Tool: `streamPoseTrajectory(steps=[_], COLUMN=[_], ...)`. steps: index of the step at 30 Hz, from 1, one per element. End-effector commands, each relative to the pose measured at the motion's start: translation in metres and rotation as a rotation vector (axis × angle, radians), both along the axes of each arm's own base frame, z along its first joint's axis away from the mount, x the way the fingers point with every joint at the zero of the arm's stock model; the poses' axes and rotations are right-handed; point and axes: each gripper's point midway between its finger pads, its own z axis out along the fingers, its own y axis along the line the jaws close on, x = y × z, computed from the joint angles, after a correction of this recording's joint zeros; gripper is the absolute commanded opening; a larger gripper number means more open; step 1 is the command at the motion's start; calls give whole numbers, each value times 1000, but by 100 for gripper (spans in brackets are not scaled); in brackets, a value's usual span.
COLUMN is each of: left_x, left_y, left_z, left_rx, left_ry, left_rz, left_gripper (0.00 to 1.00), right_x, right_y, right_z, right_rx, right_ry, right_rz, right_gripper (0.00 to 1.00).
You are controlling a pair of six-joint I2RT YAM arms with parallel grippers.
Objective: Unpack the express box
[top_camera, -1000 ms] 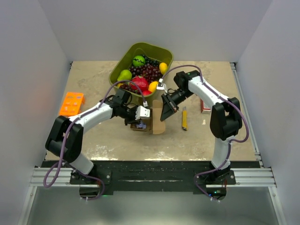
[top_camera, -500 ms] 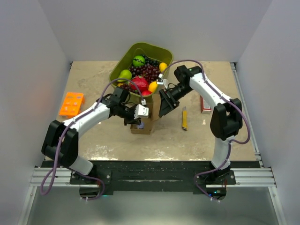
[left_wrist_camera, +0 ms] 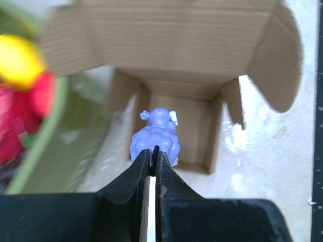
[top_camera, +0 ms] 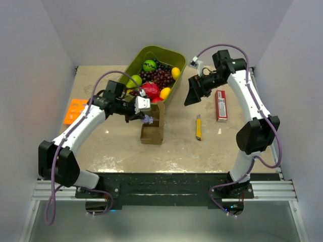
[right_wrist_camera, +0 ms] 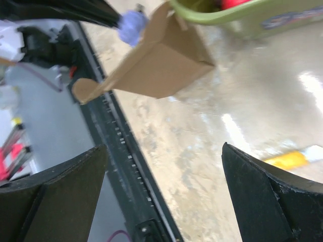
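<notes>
My left gripper next carries the toy [top_camera: 148, 119] onto the bare tabletop below that gripper and to its left in the top view, lowers it and releases it.
The express box [top_camera: 152, 129] stands open on the table just in front of the green tub, its flaps spread; in the left wrist view its inside [left_wrist_camera: 189, 118] looks bare. My left gripper [top_camera: 142, 118] is shut on a small purple lumpy toy [top_camera: 148, 119], held just above the box's far-left edge. From the left wrist I see the toy [left_wrist_camera: 154, 141] pinched at my fingertips [left_wrist_camera: 153, 157]. My right gripper [top_camera: 191, 95] hangs open and apart from the box, up to its right. The right wrist view shows the box [right_wrist_camera: 161, 55] and the toy [right_wrist_camera: 132, 25] far beyond my wide jaws [right_wrist_camera: 162, 151].
A green tub [top_camera: 132, 64] full of fruit sits behind the box. An orange tray [top_camera: 75, 111] lies at the left. A yellow utility knife [top_camera: 198, 127] and a slim red packet [top_camera: 220, 105] lie to the right of the box.
My right gripper let go of the box flap, opened wide and swung up and away to the right. The left gripper lifted the purple toy out of the box.
</notes>
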Motion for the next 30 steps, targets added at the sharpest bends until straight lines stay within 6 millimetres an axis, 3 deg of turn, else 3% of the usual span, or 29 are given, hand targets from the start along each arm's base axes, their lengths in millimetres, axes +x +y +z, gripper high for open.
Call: streamPoseTrajectory(steps=[1,4,7,11,13,14,15,18,20,22,23,24,26,30], left_x=[17,21,8,-16,-10,-16,-6,2,6,5,6,7,14,35], left_y=[42,83,109,130,139,143,145,151,153,153,151,149,142,142], left_z=[48,49,34,-15,-21,-32,-29,-22,-22,-28,-25,-21,-2,36], left_rx=[22,55,111,196,176,185,172,157,165,177,170,153,101,-14], left_ry=[-91,-103,-77,106,116,134,84,18,17,58,64,67,31,-54], left_rz=[144,257,290,385,494,519,554,626,639,637,633,639,625,741], left_gripper=[0,0,0,0,0,6,17,30,32,39,65,99,100,100], right_x=[28,49,69,91,94,94,95,94,92,90,90,89,93,103], right_y=[-28,-46,-64,-90,-96,-98,-98,-97,-95,-94,-93,-93,-97,-127], right_z=[38,46,48,36,31,32,33,34,32,28,29,30,34,46], right_rx=[-48,-122,-195,-302,-332,-334,-329,-322,-313,-313,-306,-305,-307,-380], right_ry=[-205,-320,-406,-417,-412,-419,-427,-424,-414,-402,-403,-406,-415,-445], right_rz=[-135,-237,-357,-546,-584,-597,-602,-602,-590,-589,-590,-590,-636,-851], right_gripper=[99,99,99,99,99,99,99,99,99,99,99,99,99,99])
